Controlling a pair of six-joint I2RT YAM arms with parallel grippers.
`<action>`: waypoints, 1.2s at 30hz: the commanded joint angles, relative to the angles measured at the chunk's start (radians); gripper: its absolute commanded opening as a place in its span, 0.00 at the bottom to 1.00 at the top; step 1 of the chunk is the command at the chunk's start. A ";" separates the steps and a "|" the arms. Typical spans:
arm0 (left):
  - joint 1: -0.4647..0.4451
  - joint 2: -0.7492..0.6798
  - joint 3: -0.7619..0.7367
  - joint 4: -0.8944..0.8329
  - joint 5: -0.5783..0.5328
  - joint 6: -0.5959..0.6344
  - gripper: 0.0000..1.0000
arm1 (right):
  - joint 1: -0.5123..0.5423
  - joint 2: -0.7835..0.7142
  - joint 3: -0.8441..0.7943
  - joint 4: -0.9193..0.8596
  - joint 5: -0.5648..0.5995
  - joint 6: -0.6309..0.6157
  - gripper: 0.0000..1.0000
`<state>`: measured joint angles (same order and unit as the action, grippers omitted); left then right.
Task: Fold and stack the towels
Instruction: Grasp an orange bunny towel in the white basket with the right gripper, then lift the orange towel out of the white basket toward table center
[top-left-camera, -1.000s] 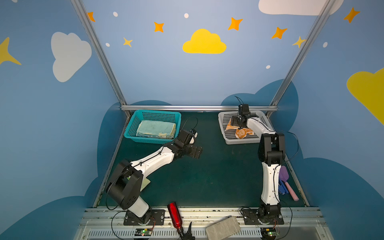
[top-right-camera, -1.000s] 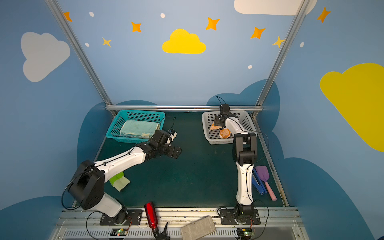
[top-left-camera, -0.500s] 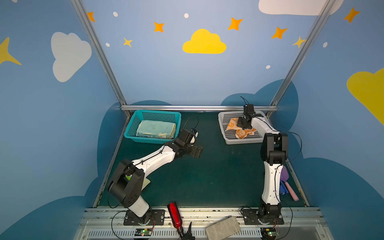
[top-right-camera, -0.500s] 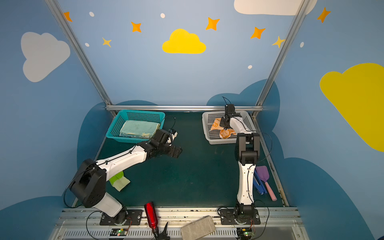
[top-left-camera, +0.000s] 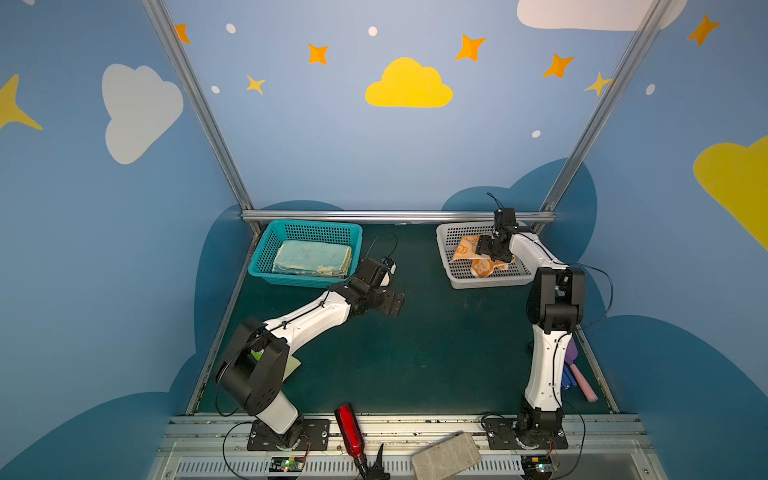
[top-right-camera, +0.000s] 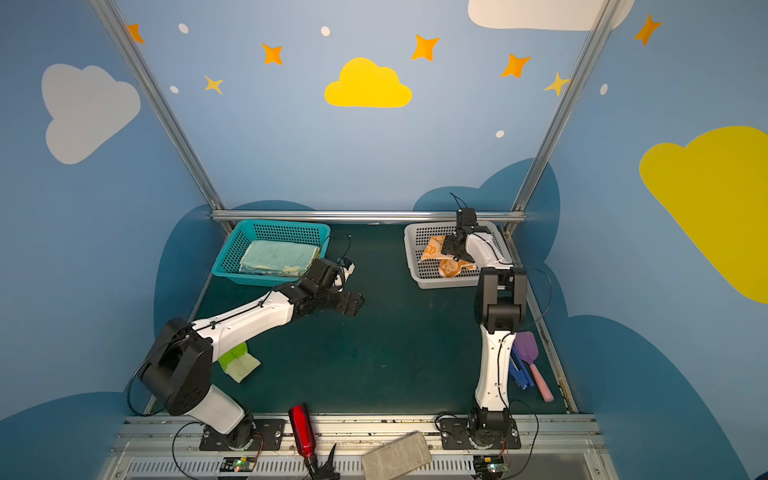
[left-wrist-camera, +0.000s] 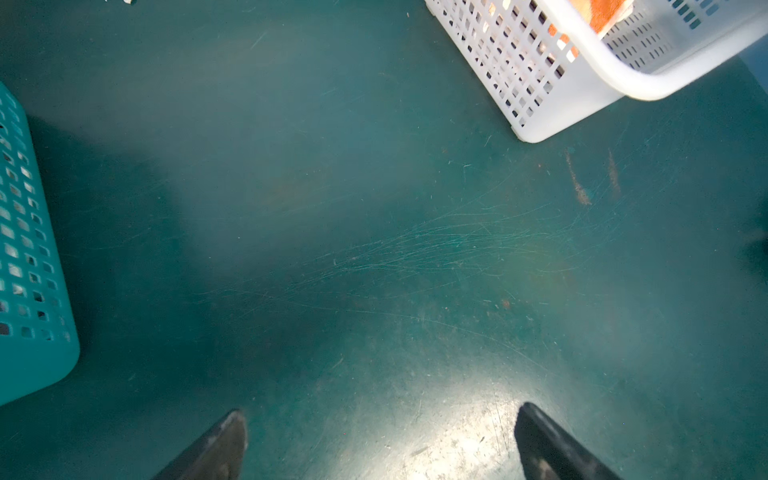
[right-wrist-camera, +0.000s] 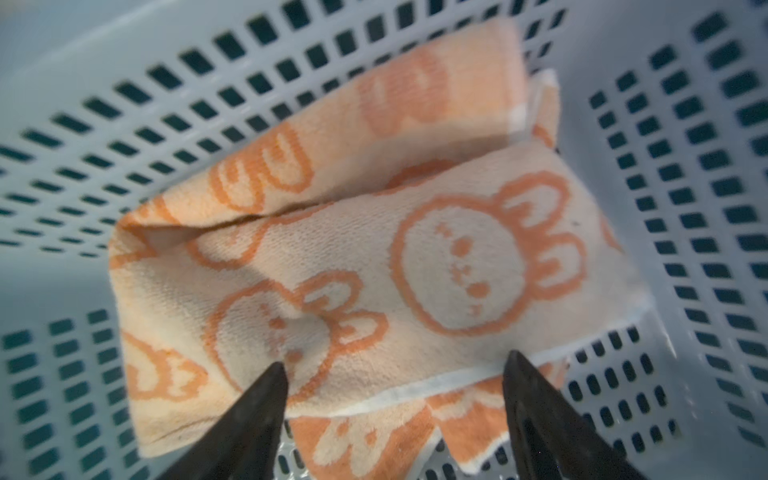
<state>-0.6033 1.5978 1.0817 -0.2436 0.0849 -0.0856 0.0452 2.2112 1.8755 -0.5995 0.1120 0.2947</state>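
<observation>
I will next move my right gripper away from the teal basket and down onto the orange towel's corner edge (right-wrist-camera: 604, 308), as it lies below, outside its fingers.
An orange towel (right-wrist-camera: 374, 257) with rabbit faces lies crumpled and partly folded over itself in the white basket (top-left-camera: 482, 284) at the back right, seen in both top views (top-right-camera: 432, 251). My right gripper (right-wrist-camera: 395, 358) hangs open just above the towel's near edge, its fingers apart and nothing between them; in a top view the right gripper (top-left-camera: 492, 249) sits over the basket. A stack of folded pale blue and yellow towels (top-left-camera: 311, 257) fills the teal basket (top-left-camera: 291, 282). My left gripper (left-wrist-camera: 382, 407) is open and empty over the bare green table (left-wrist-camera: 374, 249), between the baskets (top-left-camera: 392, 303).
A green glove on a pale yellow note (top-right-camera: 239, 361) lies by the left arm's base. A purple scoop (top-right-camera: 525, 345) and a blue tool lie beside the right arm. A red bottle (top-left-camera: 349, 428) and a grey block (top-left-camera: 446, 457) rest on the front rail.
My right gripper has shifted a little to the right and nearer inside the white basket, and the orange towel lies more spread out. The left arm has hardly moved.
</observation>
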 joint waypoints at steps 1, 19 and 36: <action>-0.003 -0.012 -0.006 -0.018 -0.010 0.006 1.00 | -0.055 -0.078 -0.034 0.020 -0.016 -0.002 0.83; -0.002 0.000 0.025 -0.073 -0.028 0.004 1.00 | -0.143 0.128 0.095 0.043 -0.394 0.099 0.84; -0.003 -0.030 -0.023 -0.020 -0.075 -0.017 1.00 | -0.064 -0.142 -0.174 0.228 -0.353 0.067 0.00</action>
<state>-0.6037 1.5951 1.0779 -0.2832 0.0383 -0.0906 -0.0505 2.1887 1.7359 -0.4320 -0.2649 0.3958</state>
